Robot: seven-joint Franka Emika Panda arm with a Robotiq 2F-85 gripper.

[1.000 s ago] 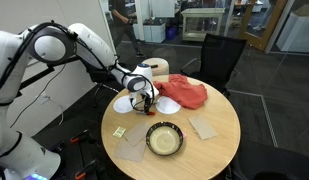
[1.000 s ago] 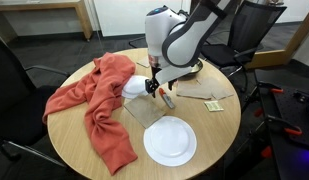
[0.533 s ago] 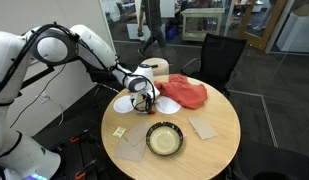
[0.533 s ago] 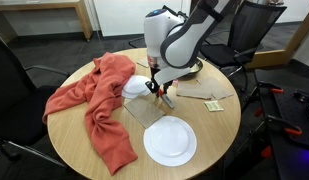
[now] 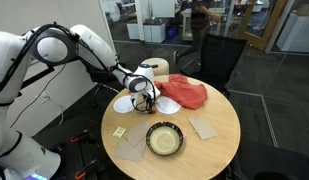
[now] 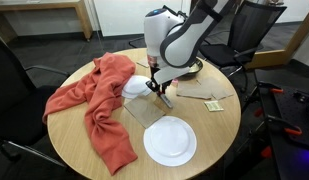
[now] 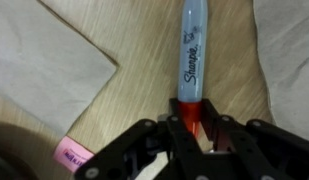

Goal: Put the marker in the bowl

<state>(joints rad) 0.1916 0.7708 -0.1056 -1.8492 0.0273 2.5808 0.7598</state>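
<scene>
My gripper lifts the Sharpie marker from the tabletop next, carries it over the bowl's empty middle [image 5: 164, 140] and lowers to release it, since the bowl's raised rim needs clearing.
The marker [image 7: 190, 45], a grey-blue Sharpie with a red end, lies along the wooden tabletop and points away from the wrist camera. My gripper [image 7: 190, 125] is shut on its red end, one finger on each side. In both exterior views the gripper [image 5: 146, 102] [image 6: 162, 96] reaches down to the table near the red cloth, and the marker shows under it as a small red bit in the first and as a grey stick [image 6: 168, 100] in the second. The bowl [image 5: 164, 139] [image 6: 170, 141], pale and round, stands a short way from the gripper towards the table's edge.
A crumpled red cloth [image 5: 184, 93] [image 6: 94, 100] lies beside the gripper. Sheets of light brown paper [image 5: 204, 127] [image 7: 44, 60] lie around the marker and bowl. A small pink label [image 7: 69, 153] sits close to the fingers. A beige cylinder [image 5: 157, 68] stands at the back.
The jaws have shut onto the marker's red end. The arm has barely moved and the marker stays in the same place.
</scene>
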